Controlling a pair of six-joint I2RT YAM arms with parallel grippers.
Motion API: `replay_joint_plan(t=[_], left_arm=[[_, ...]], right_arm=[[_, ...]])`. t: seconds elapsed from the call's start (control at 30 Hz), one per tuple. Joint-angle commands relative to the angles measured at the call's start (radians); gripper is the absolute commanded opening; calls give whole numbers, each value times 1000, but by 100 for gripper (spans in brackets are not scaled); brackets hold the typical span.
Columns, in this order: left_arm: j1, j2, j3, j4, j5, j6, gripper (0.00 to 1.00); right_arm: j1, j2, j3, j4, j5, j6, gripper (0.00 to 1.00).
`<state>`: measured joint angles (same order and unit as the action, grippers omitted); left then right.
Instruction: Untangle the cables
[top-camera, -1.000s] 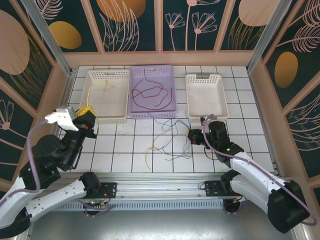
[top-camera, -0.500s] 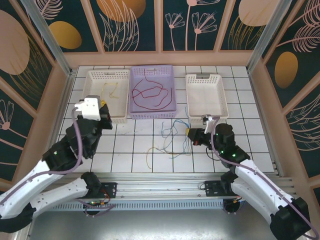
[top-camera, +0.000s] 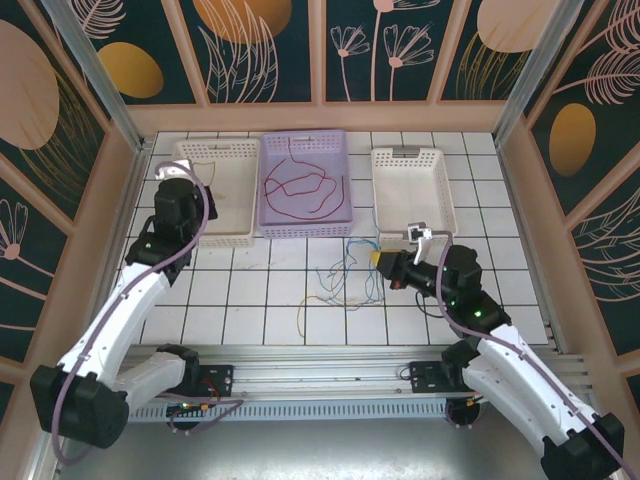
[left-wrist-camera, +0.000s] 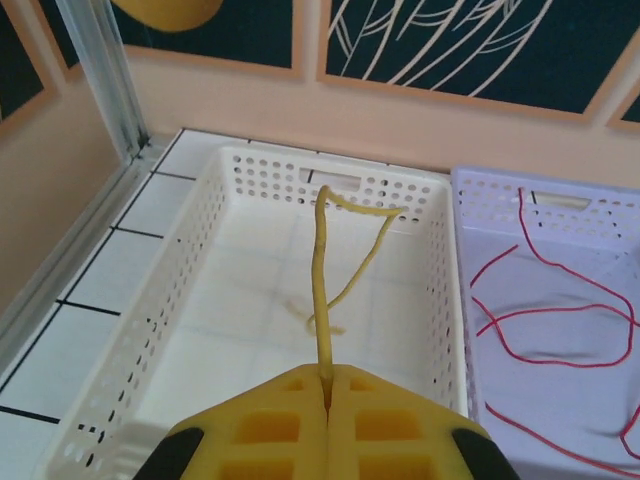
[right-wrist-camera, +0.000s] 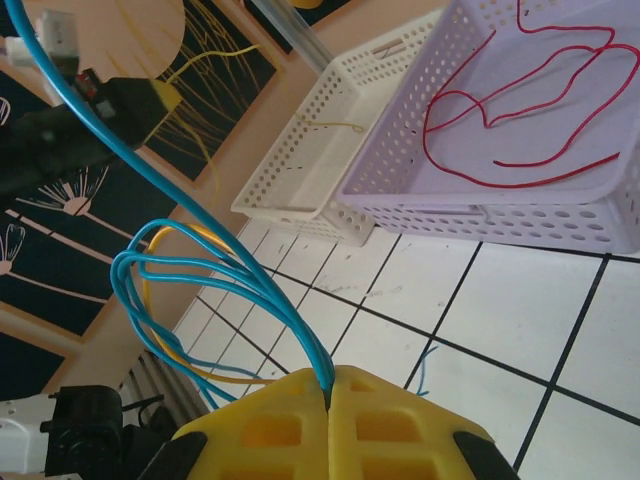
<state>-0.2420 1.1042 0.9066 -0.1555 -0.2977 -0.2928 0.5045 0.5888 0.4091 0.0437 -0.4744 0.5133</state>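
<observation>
The yellow cable's loose end hangs inside the white basket, so the left gripper should next move down toward the bottom of the white basket (top-camera: 232, 206) (left-wrist-camera: 268, 315) beside the purple one to release the cable.
My left gripper (left-wrist-camera: 327, 372) is shut on a yellow cable (left-wrist-camera: 322, 270). It stands up from the jaws, bends over, and its free end drops into the left white basket (left-wrist-camera: 441, 290). In the top view this gripper (top-camera: 188, 200) hovers over that basket (top-camera: 215, 238). My right gripper (right-wrist-camera: 330, 385) is shut on a bundle of blue cables (right-wrist-camera: 215, 275) that loops out to the left with another yellow cable (right-wrist-camera: 150, 305) among them. From above, the right gripper (top-camera: 380, 261) sits right of the blue tangle (top-camera: 345, 270). A red cable (top-camera: 300, 185) lies in the purple basket (top-camera: 305, 232).
An empty white basket (top-camera: 410, 190) stands just beyond my right gripper. A loose yellow strand (top-camera: 300, 318) trails toward the near edge of the tiled table. Walls and an aluminium post close in the left side behind the baskets.
My left arm has swung from the near left up over the left white basket, carrying the yellow cable. My right gripper has risen, pulling the blue cables with it.
</observation>
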Motion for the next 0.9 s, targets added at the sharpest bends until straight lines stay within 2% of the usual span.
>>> replay_joint_plan(t=[0.0,0.27,0.5,0.73,0.8,0.87], left_arm=[[9,51,21,85,74,-45,0],[39,281,60,133,78,-91,0],[45,471,144,150,-6,-101,0],[46,554,139,165,-3,-130,0],[47,566,139,165,-7,-128,8],[46,575,149,156,-5,-123,20]], right_arm=[[17,-9,27,13,-29,-13,0],[79,-12,59,-22,-2,-30,0],[161,-24,89,-77,60,-56,0],[205,-30,103,-109,103,-68,0],[210,-29,113,-118,103,-73,0],[213,-28,123,-125,105,-77,0]])
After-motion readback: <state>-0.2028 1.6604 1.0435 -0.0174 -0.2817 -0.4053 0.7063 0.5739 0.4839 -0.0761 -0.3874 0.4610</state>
